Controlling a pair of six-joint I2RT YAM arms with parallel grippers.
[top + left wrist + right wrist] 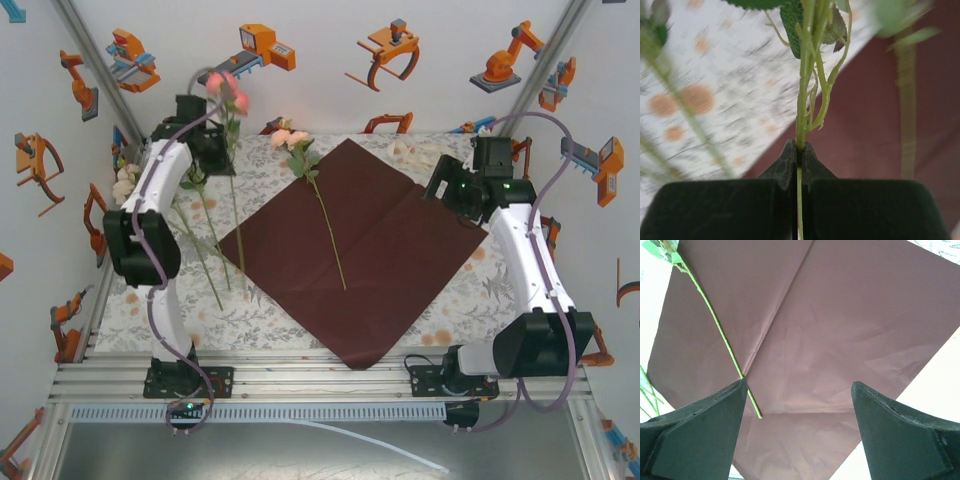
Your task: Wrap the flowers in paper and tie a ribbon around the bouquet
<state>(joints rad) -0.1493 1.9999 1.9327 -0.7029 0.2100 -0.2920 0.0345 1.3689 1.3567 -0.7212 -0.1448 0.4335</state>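
The pink rose [228,88] will next go across the peach rose's stem and down onto the bare paper beside it, where my left gripper will release it on the empty part of the sheet.
The dark red paper [370,250] lies flat as a diamond on the table. One peach rose [292,140] rests on it, its stem [720,332] running down the sheet. My left gripper [226,148] hangs over the patterned cloth beside the paper [880,125]'s back-left edge, shut on the green stem [802,90] of a pink rose [228,88] that is held nearly level; in the left wrist view the gripper [800,150] pinches the stem. My right gripper [437,188] hovers open over the paper [840,330], nothing between its fingers [799,390]. A pale heap [400,147] at the back looks like the ribbon.
More flowers [200,250] lie on the patterned cloth [270,325] left of the paper, with cream blooms [125,182] near the left wall. Walls close in the left, right and back sides. The metal rail [320,375] with the arm bases runs along the front.
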